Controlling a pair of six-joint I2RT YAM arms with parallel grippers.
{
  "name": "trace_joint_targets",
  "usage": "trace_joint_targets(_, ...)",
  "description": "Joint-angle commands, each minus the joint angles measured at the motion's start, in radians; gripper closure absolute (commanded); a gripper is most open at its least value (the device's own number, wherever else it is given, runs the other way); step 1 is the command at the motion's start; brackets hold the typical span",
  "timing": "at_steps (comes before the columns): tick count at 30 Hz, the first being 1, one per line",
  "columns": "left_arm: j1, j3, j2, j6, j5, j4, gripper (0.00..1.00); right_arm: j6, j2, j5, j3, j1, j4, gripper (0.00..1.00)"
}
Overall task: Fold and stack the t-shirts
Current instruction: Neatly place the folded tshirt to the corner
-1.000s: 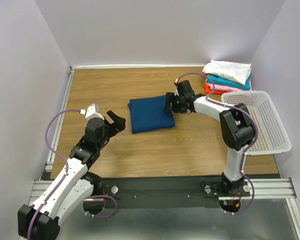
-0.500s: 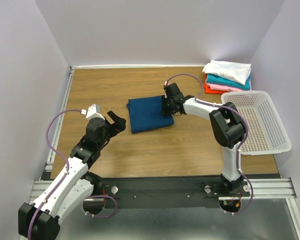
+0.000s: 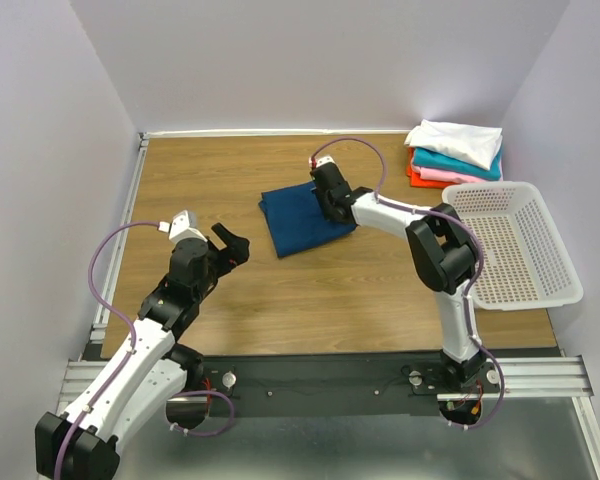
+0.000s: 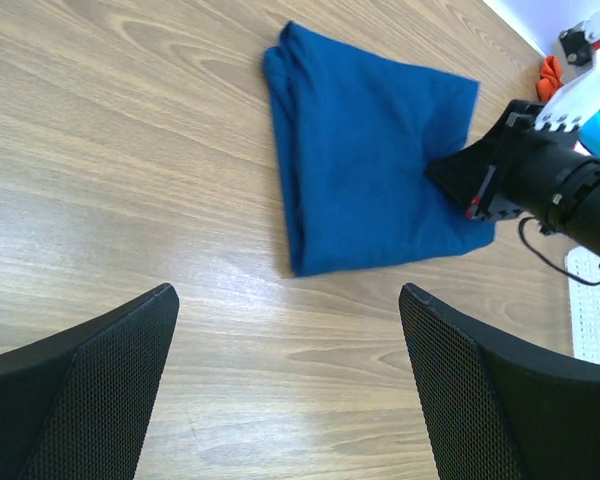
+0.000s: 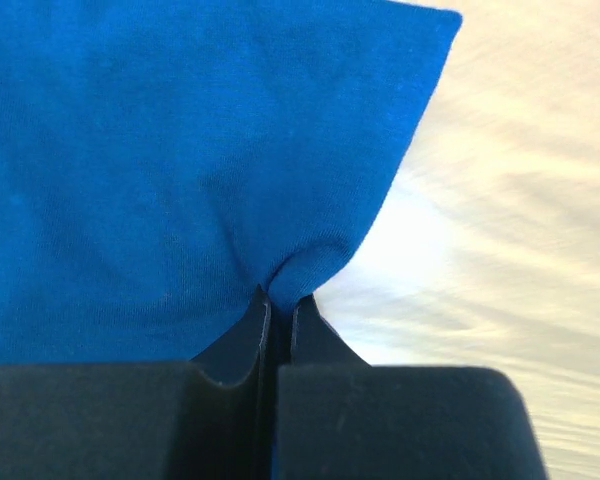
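Observation:
The navy shirt is already folded, so I will lift my right gripper, swing it to the right in the top view and let go over the stack's white top (image 3: 454, 142).
A folded navy blue t-shirt (image 3: 295, 222) (image 4: 370, 190) lies mid-table, its print hidden. My right gripper (image 3: 330, 208) (image 5: 280, 300) is shut on a pinch of cloth at the shirt's right edge (image 5: 180, 150), and its black body shows in the left wrist view (image 4: 470, 180). My left gripper (image 3: 235, 245) (image 4: 285, 300) hovers open over bare wood, left of and nearer than the shirt, holding nothing. A stack of folded t-shirts sits at the back right: white (image 3: 458, 140) on top, then teal (image 3: 462, 161), pink (image 3: 446, 176) and orange-red (image 3: 416, 178).
A white perforated plastic basket (image 3: 520, 250) stands at the right edge, just in front of the folded stack. Pale grey walls close the table in at the back and on both sides. Bare wood (image 3: 210, 170) lies left of the navy shirt.
My right gripper slid left onto the navy shirt's right edge and shut on it. The shirt has turned and shifted slightly. The left arm has barely moved.

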State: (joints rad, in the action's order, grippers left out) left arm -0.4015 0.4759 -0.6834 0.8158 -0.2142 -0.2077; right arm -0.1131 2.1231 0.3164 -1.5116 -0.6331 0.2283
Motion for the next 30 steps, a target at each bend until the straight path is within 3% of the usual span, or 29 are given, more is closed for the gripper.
trace_joint_targets(1, 0.000, -0.008, 0.013, 0.020, -0.068, -0.024, 0.02, 0.218, 0.034, 0.271, -0.111, 0.010, 0.002, 0.99)
trace_joint_targets(9, 0.000, 0.006, 0.027, 0.034, -0.120, -0.051, 0.02, 0.391, 0.078, 0.426, -0.249, 0.055, -0.040, 0.99)
trace_joint_targets(19, 0.000, 0.015, 0.038, 0.063, -0.183, -0.088, 0.02, 0.644, 0.094, 0.409, -0.331, 0.189, -0.112, 0.99)
trace_joint_targets(30, 0.000, 0.038, 0.024, 0.114, -0.277, -0.153, 0.02, 0.725, 0.084, 0.369, -0.475, 0.325, -0.129, 0.99)
